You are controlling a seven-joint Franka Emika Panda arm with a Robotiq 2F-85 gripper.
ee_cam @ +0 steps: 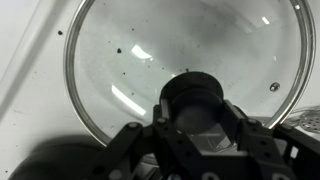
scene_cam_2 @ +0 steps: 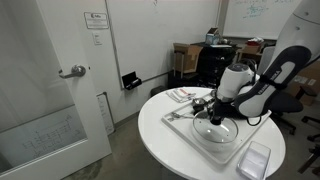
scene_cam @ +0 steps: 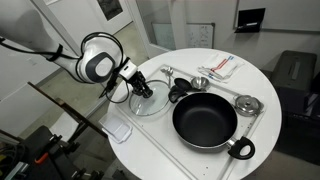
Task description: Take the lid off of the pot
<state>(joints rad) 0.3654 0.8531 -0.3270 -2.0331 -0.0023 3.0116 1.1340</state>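
Observation:
The gripper comes down with the glass lid (scene_cam: 152, 103) onto the white tray beside the pot next and releases the black knob, since that spot below is clear.
The pot (scene_cam: 205, 122) is a large, shallow black vessel that stands open on the round white table (scene_cam: 190, 60). The glass lid (scene_cam: 152, 103) with its metal rim is off the pot and sits low over the table just beside it. It also shows in an exterior view (scene_cam_2: 214, 131) and fills the wrist view (ee_cam: 130, 60). My gripper (scene_cam: 139, 88) is over the lid's centre. In the wrist view its two fingers (ee_cam: 197, 112) press on either side of the black knob (ee_cam: 195, 90).
A small silver disc (scene_cam: 247, 103), a metal spoon (scene_cam: 200, 82) and a striped white cloth (scene_cam: 222, 66) lie beyond the pot. A clear plastic container (scene_cam: 118, 128) sits at the table edge near the lid. A dark chair (scene_cam: 296, 75) stands beside the table.

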